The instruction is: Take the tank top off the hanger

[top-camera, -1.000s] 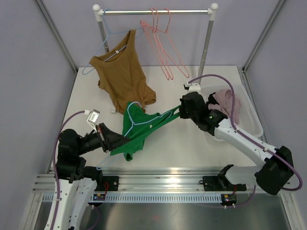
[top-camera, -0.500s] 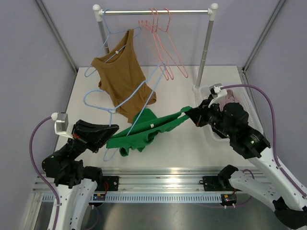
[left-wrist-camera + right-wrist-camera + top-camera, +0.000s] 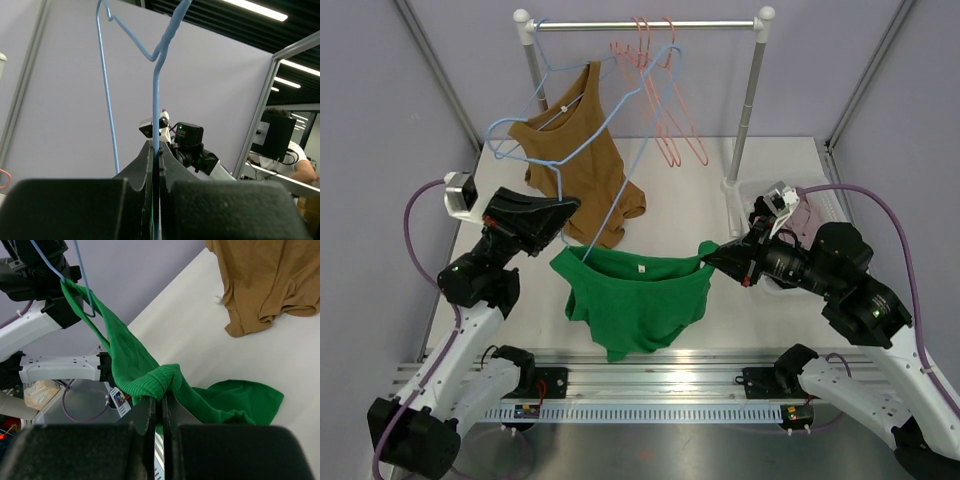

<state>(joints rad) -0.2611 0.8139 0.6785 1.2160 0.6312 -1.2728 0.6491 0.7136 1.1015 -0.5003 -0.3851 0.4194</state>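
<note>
One strap of the tank top is still on the hanger. My right gripper will next move away, then down to let go of the tank top on the tabletop below it.
The green tank top (image 3: 635, 300) hangs in the air between my two grippers, spread wide above the table's near edge. My left gripper (image 3: 563, 210) is shut on the wire of a light blue hanger (image 3: 670, 52), which points up and back; the wire shows between the jaws in the left wrist view (image 3: 155, 100). One strap of the top is still caught on the hanger's lower end (image 3: 82, 275). My right gripper (image 3: 713, 255) is shut on the other bunched strap (image 3: 165, 377), pulling it to the right.
A brown tank top (image 3: 575, 160) hangs on another blue hanger from the clothes rail (image 3: 650, 24), its hem on the table. Pink hangers (image 3: 665, 100) hang beside it. A clear bin (image 3: 740, 200) with a pink garment stands at the right.
Both arms have risen. The left gripper lifted the blue hanger up and back; the green top came off the table and now hangs stretched between the grippers.
</note>
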